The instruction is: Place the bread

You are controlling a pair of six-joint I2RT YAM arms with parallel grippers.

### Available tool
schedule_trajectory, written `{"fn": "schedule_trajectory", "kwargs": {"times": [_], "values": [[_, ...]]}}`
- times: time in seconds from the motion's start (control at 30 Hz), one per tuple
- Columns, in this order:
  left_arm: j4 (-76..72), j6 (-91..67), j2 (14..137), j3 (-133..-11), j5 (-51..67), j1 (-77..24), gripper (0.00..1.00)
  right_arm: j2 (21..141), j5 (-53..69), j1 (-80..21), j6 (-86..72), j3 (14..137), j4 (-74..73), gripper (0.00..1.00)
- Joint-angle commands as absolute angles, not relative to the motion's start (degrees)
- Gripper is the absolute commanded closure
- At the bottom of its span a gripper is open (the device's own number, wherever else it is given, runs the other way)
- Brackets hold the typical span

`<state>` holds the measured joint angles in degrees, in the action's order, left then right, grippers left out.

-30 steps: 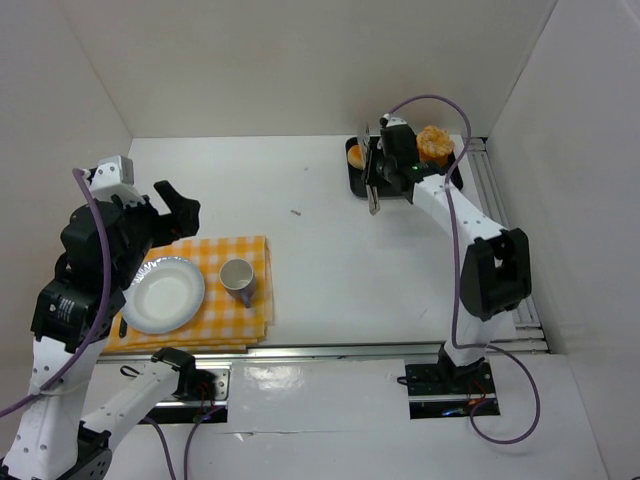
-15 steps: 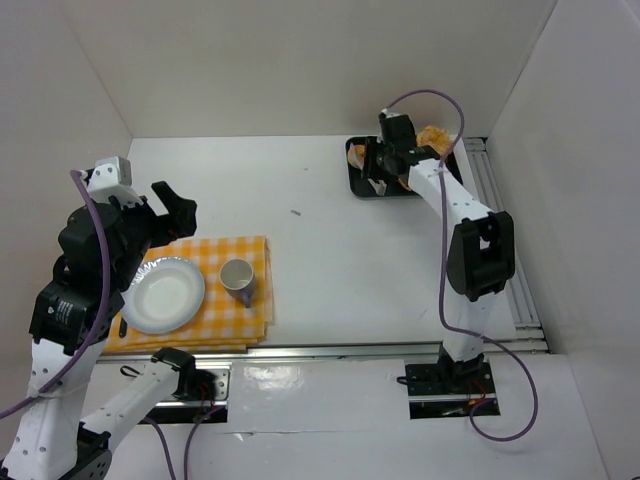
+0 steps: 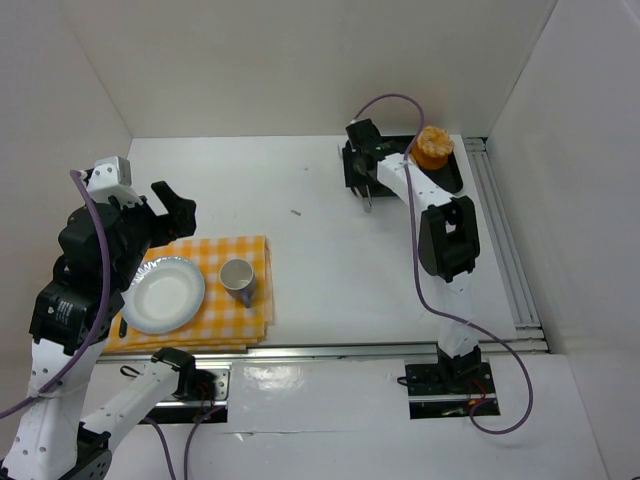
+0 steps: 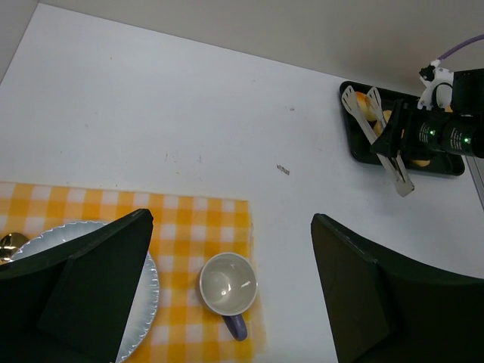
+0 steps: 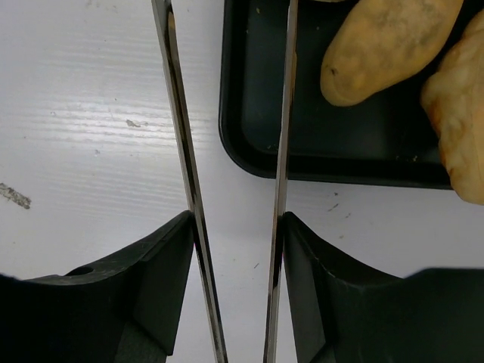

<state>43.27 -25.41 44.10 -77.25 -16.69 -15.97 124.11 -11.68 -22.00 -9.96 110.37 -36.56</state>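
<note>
The right gripper edges outward and farther over the tray next and closes on the tongs' metal blades, since bread [image 3: 434,146] shows outward of it between the tongs' ends.
My right gripper [image 5: 236,227] is shut on metal tongs [image 5: 286,113], one black finger pressed against each blade. The blades stand apart with nothing between them in the right wrist view. The left blade is over the white table and the right blade reaches over the inside of the black tray [image 5: 249,155]. A piece of bread [image 5: 386,45] lies in the tray to the right of the tongs, with another [image 5: 457,113] beside it. In the top view the right gripper [image 3: 363,160] hangs over the tray's left end, and an orange bread [image 3: 434,146] shows behind the arm. My left gripper [image 4: 227,302] is open and empty above the checked cloth.
A yellow checked cloth [image 3: 258,310] at the front left carries a white plate [image 3: 163,294] and a cup [image 3: 237,276] with a purple handle. White walls close in the table at the back and both sides. A metal rail [image 3: 500,240] runs along the right edge.
The right arm has lowered the tongs over the tray's left end, and the blades have spread wider. The left arm has not moved.
</note>
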Motion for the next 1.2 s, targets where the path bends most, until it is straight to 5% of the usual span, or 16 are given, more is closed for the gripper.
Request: {"fn": "schedule_trajectory", "kwargs": {"times": [0.0, 0.33, 0.63, 0.8, 0.97, 1.17], "values": [[41.4, -23.9, 43.7, -78.0, -17.5, -16.3, 0.01, 122.8, -15.5, -22.4, -9.1, 112.9, -37.4, 0.44], [41.4, -23.4, 43.7, -78.0, -18.0, -16.3, 0.01, 117.9, -17.1, -22.4, -9.7, 108.4, -33.6, 0.44], [41.4, -23.4, 43.7, -78.0, -18.0, -16.3, 0.01, 124.4, -13.9, -21.3, -8.5, 117.3, -38.7, 0.44], [41.4, -23.4, 43.7, -78.0, -18.0, -16.3, 0.01, 126.7, -12.7, -21.3, -8.5, 119.3, -39.9, 0.52], [41.4, -23.4, 43.7, -78.0, -18.5, -16.3, 0.01, 125.1, -11.5, -21.3, -8.5, 119.8, -39.9, 0.73], [41.4, -23.4, 43.7, -78.0, -18.5, -16.3, 0.01, 120.1, -12.2, -21.3, -8.5, 119.3, -38.7, 0.82]]}}
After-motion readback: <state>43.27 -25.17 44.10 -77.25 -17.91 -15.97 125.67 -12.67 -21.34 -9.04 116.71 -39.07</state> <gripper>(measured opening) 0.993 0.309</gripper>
